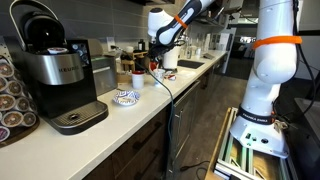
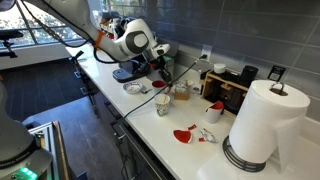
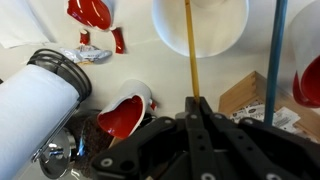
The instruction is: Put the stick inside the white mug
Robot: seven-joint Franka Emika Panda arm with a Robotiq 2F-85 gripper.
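My gripper lifts next, crosses to the right in the wrist view to the upright red-lined mug, lowers and releases the stick, since the mug stands open.
In the wrist view my gripper [image 3: 196,100] is shut on a thin yellow stick [image 3: 190,50]. The stick runs straight from the fingertips to the patterned paper cup [image 3: 200,25] at the top edge, and its far end lies over the cup's opening. In an exterior view the gripper [image 2: 160,72] hangs above the patterned paper cup [image 2: 163,104] on the counter. In an exterior view the gripper [image 1: 158,64] is over the middle of the counter, and the mug is hard to make out there.
A red-lined mug [image 3: 125,112] stands upright near the gripper. A tall paper towel roll [image 2: 255,120] stands close by. There are red pieces [image 2: 182,134], a patterned bowl [image 1: 125,97], a coffee machine [image 1: 55,75], a box [image 3: 245,95] and a blue cable [image 3: 276,60].
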